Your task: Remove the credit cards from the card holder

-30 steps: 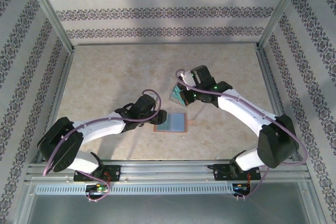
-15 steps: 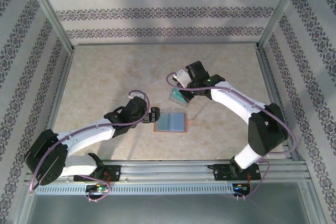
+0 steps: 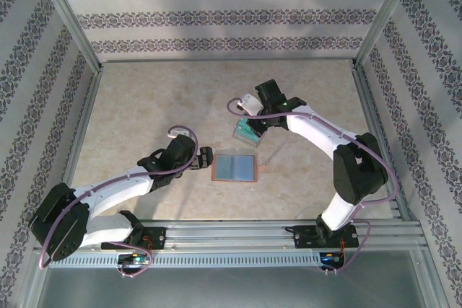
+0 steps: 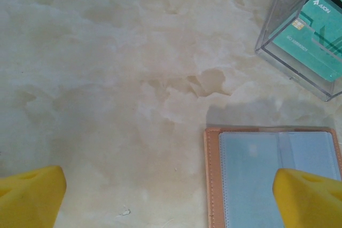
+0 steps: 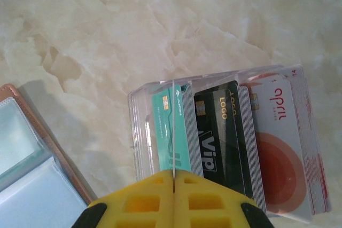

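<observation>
My right gripper holds the thin card edge-on above the teal cards, which stand in the clear tray (image 5: 138,132) below. It should next lower the card into their row and let it go.
The card holder (image 3: 234,168) lies open and flat on the table, grey-blue panels up, also in the left wrist view (image 4: 267,180) and the right wrist view (image 5: 21,153). My left gripper (image 3: 205,156) (image 4: 170,198) is open, just left of the holder, with one yellow fingertip (image 4: 307,198) over its panel. My right gripper (image 3: 254,122) (image 5: 173,185) is shut on a thin credit card (image 5: 173,126), seen edge-on above a clear tray (image 5: 138,132). In that tray stand teal (image 5: 166,126), black (image 5: 219,132) and white-and-red (image 5: 280,142) credit cards.
The clear plastic tray (image 3: 244,132) (image 4: 291,52) sits just behind and right of the holder. Metal frame rails (image 3: 79,91) and patterned walls bound the marble table on three sides. Bare table lies to the left and at the back.
My left gripper opened fully and drew back left, off the card holder. My right arm swung a little back and left, with the card still pinched over the tray.
</observation>
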### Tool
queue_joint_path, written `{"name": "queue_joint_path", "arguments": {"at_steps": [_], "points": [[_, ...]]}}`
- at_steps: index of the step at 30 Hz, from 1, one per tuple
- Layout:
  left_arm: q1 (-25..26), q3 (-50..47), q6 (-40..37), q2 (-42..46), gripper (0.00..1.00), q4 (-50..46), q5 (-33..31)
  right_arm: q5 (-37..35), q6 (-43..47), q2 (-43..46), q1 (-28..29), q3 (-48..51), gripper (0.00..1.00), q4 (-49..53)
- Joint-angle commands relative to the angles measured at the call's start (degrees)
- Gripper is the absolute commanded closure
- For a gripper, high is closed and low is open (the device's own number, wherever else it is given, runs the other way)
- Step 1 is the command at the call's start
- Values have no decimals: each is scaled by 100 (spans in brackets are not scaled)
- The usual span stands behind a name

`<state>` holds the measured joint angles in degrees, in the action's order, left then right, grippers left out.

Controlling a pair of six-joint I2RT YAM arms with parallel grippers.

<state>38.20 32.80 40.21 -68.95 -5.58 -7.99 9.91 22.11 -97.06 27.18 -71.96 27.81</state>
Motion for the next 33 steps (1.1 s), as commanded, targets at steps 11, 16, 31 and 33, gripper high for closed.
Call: {"name": "queue_joint_path", "arguments": {"at_steps": [11, 16, 31, 33], "points": [[-249, -177, 225, 182, 1, 49, 113, 48, 267, -487, -37, -278, 97, 251], [-273, -177, 225, 179, 1, 75, 156, 28, 285, -585, -54, -361, 97, 277], [-339, -147, 188, 186, 1, 76, 210, -308, 220, -627, -150, -415, 83, 295], [-347, -137, 189, 189, 1, 73, 210, -364, 160, -613, -156, -428, 83, 301]]}}
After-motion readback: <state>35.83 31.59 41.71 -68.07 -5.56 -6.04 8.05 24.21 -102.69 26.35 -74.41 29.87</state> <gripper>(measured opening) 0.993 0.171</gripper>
